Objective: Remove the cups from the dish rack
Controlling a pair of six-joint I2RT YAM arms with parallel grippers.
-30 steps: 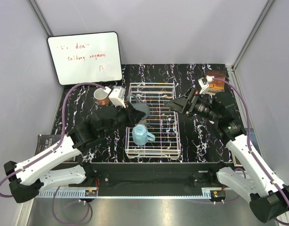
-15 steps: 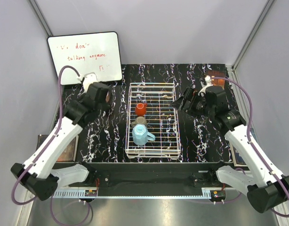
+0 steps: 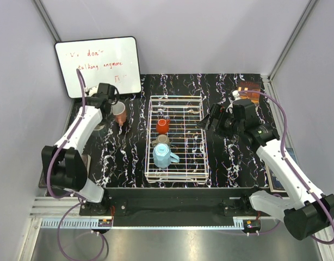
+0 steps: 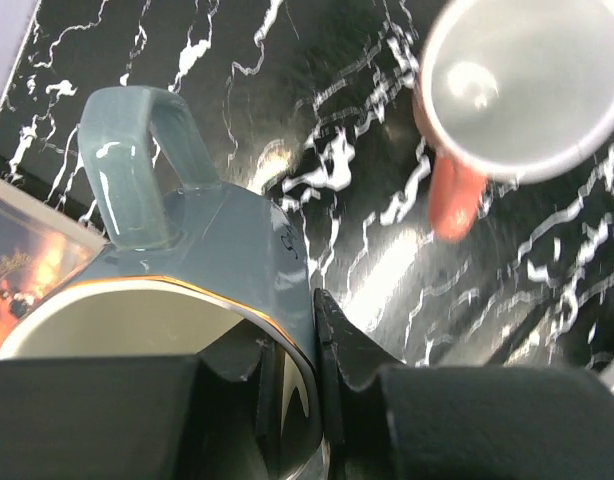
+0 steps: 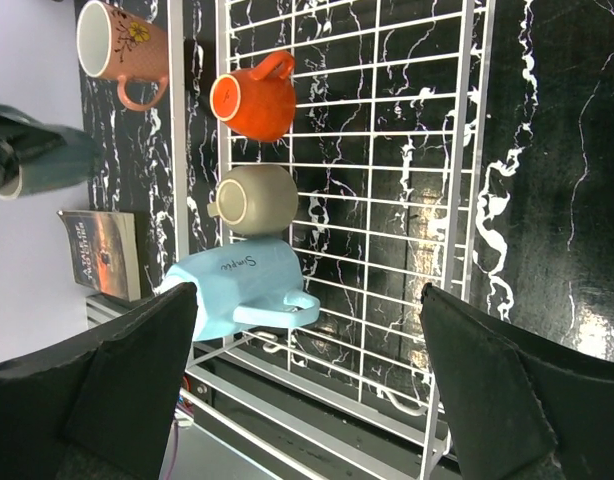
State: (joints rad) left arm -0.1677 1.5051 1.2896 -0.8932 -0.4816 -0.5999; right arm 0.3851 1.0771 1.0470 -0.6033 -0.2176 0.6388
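Observation:
My left gripper lowers the grey mug (image 4: 217, 260) next onto the spot on the tabletop beside the salmon mug, since that spot is empty, and releases the grey mug's rim.
The white wire dish rack (image 3: 175, 98) sits mid-table and shows in the right wrist view (image 5: 467, 150). It holds a red mug (image 3: 162, 125) (image 5: 255, 100), a taupe mug (image 3: 162, 140) (image 5: 252, 198) and a light blue mug (image 3: 163, 156) (image 5: 237, 285) on its side. A salmon mug (image 3: 119, 111) (image 4: 522, 85) stands upright on the table left of the rack. My left gripper (image 3: 104, 107) (image 4: 312, 350) is shut on the dark grey mug (image 4: 217, 260) (image 5: 37, 160), pinching its rim, just left of the salmon mug. My right gripper (image 3: 213, 120) (image 5: 317, 400) is open and empty over the rack's right side.
A whiteboard (image 3: 99, 65) with red writing leans at the back left. A book (image 3: 53, 163) (image 5: 102, 255) lies at the table's left edge. An orange-brown object (image 3: 248, 88) sits at the back right corner. Grey walls close in on both sides.
My left arm has swung from the rack to the far left with the dark grey mug, now beside the salmon mug. My right gripper has shifted slightly right of the rack.

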